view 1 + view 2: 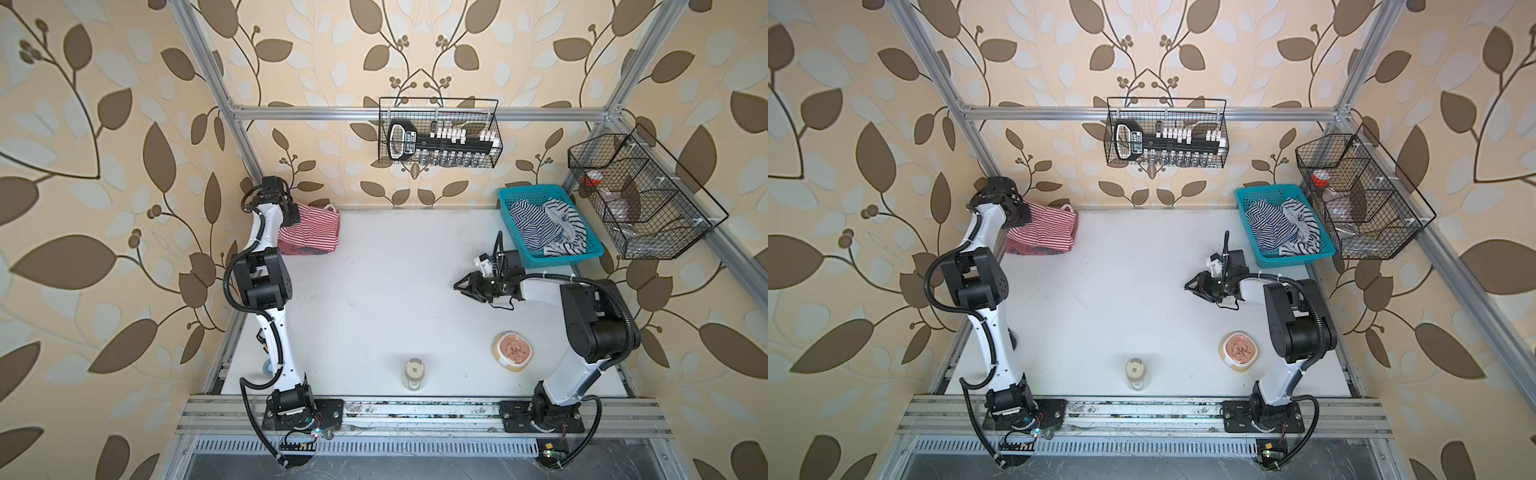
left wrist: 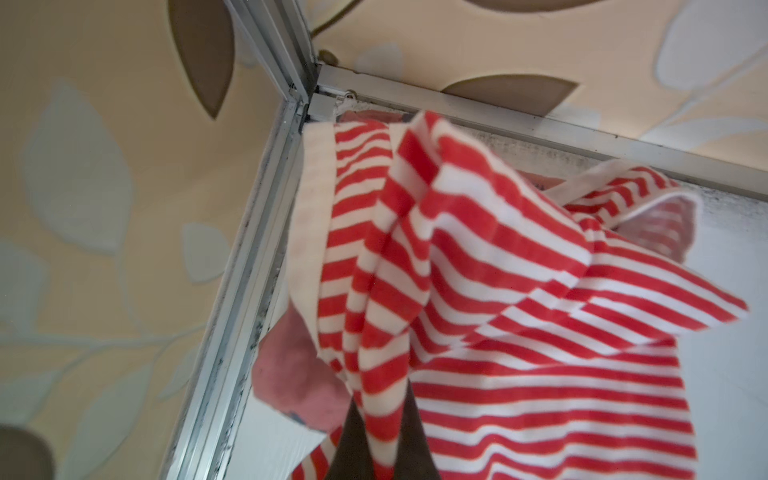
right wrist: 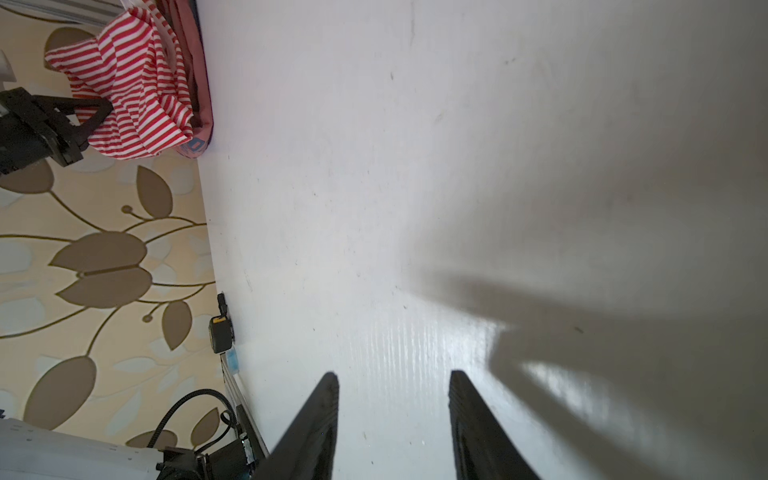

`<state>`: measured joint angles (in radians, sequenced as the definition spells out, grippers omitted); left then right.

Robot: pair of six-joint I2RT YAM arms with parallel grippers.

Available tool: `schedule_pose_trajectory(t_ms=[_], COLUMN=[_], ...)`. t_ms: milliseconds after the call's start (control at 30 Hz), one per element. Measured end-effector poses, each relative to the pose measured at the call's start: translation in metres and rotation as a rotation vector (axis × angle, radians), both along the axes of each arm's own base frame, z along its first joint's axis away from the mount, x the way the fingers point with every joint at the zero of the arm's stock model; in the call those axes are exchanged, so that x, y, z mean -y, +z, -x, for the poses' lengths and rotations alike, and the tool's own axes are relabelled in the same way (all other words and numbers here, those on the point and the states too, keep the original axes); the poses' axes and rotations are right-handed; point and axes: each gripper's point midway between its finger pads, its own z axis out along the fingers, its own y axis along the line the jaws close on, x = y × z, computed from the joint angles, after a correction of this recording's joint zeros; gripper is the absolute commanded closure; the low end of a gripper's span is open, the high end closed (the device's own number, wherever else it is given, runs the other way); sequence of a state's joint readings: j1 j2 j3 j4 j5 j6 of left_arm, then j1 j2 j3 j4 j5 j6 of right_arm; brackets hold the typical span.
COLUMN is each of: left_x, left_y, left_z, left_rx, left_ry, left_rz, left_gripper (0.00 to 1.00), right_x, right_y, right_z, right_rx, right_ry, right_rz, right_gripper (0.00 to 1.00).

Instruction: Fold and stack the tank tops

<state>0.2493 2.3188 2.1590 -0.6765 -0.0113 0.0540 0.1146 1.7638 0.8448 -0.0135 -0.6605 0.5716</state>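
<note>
My left gripper should bring the lifted fold of the striped cloth down onto the brick-red tank top beneath and let go of it there, because the striped cloth (image 2: 498, 332) still hangs from its fingers.
The red-and-white striped tank top (image 1: 316, 226) (image 1: 1048, 228) lies bunched at the table's far left corner, on top of the brick-red tank top (image 1: 300, 250) (image 1: 1034, 249). My left gripper (image 1: 293, 214) (image 2: 384, 440) is shut on a fold of the striped cloth (image 2: 498, 332), which hangs lifted from the jaws; a pink-red edge of the other top (image 2: 291, 374) shows beneath. My right gripper (image 1: 459, 286) (image 1: 1190, 284) (image 3: 392, 378) hovers open and empty over bare white table, right of centre. From the right wrist view both tops (image 3: 133, 95) sit far off.
A teal basket (image 1: 557, 259) with navy-and-white striped clothes stands at the far right. A bowl (image 1: 513, 349) and a jar (image 1: 415, 372) stand near the front edge. Wire baskets (image 1: 440, 137) (image 1: 640, 195) hang on the back and right walls.
</note>
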Motion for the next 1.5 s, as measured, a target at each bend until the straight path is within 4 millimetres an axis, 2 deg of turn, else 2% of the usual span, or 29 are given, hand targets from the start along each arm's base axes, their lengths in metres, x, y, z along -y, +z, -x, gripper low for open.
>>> schedule_pose_trajectory(t_ms=[167, 267, 300, 333, 400, 467, 633, 700, 800, 900, 1033, 1100, 1167, 1200, 1233, 1267, 1367, 1433, 1500], left_x=[-0.002, -0.003, -0.003, -0.004, -0.009, -0.013, -0.021, -0.020, -0.020, -0.019, -0.015, -0.009, 0.006, 0.016, 0.025, 0.037, 0.075, 0.106, 0.133], left_y=[-0.048, -0.067, -0.069, -0.069, -0.069, -0.066, -0.060, -0.050, -0.024, 0.020, 0.100, 0.137, 0.164, 0.176, 0.184, 0.191, 0.196, 0.187, 0.166], left_z=[-0.017, -0.018, -0.018, -0.018, -0.018, -0.021, -0.022, -0.022, -0.019, -0.014, 0.004, 0.022, 0.047, 0.062, 0.074, 0.089, 0.134, 0.158, 0.184], left_rx=[-0.037, -0.059, -0.061, -0.060, -0.054, -0.038, -0.013, 0.002, 0.043, 0.108, 0.228, 0.288, 0.339, 0.366, 0.394, 0.419, 0.468, 0.481, 0.473], left_ry=[-0.006, 0.001, 0.003, 0.008, 0.034, 0.055, 0.099, 0.108, 0.124, 0.128, 0.129, 0.124, 0.102, 0.084, 0.066, 0.043, -0.025, -0.089, -0.151], left_rz=[0.022, 0.030, 0.031, 0.032, 0.034, 0.026, 0.027, 0.030, 0.035, 0.023, -0.007, -0.007, 0.025, 0.046, 0.069, 0.090, 0.128, 0.142, 0.164], left_gripper=[1.00, 1.00, 0.89, 0.71, 0.59, 0.40, 0.23, 0.18, 0.04, 0.01, 0.01, 0.01, 0.01, 0.01, 0.01, 0.01, 0.01, 0.01, 0.01], right_x=[0.000, -0.001, -0.001, -0.002, -0.003, -0.004, -0.006, -0.006, -0.005, -0.001, 0.017, 0.029, 0.042, 0.049, 0.056, 0.064, 0.089, 0.103, 0.116], right_y=[-0.004, -0.006, -0.007, -0.007, -0.008, -0.007, -0.005, -0.006, -0.001, 0.020, 0.064, 0.087, 0.106, 0.115, 0.123, 0.131, 0.155, 0.163, 0.161], right_z=[0.001, 0.001, 0.001, 0.001, 0.001, 0.001, 0.000, 0.001, 0.003, 0.002, -0.004, -0.006, -0.006, -0.005, -0.005, -0.005, -0.004, 0.002, 0.010], right_rx=[-0.011, -0.016, -0.019, -0.023, -0.028, -0.026, -0.023, -0.028, -0.022, 0.026, 0.150, 0.222, 0.287, 0.319, 0.346, 0.377, 0.499, 0.575, 0.621], right_ry=[0.000, 0.001, 0.002, 0.004, 0.006, 0.010, 0.017, 0.020, 0.021, 0.019, -0.005, -0.021, -0.038, -0.047, -0.064, -0.084, -0.155, -0.201, -0.246], right_rz=[0.013, 0.020, 0.023, 0.024, 0.027, 0.027, 0.029, 0.031, 0.035, 0.036, 0.043, 0.059, 0.086, 0.106, 0.130, 0.163, 0.289, 0.370, 0.450], right_gripper=[0.56, 0.56, 0.55, 0.55, 0.55, 0.55, 0.55, 0.54, 0.51, 0.50, 0.46, 0.43, 0.38, 0.04, 0.00, 0.00, 0.00, 0.00, 0.00])
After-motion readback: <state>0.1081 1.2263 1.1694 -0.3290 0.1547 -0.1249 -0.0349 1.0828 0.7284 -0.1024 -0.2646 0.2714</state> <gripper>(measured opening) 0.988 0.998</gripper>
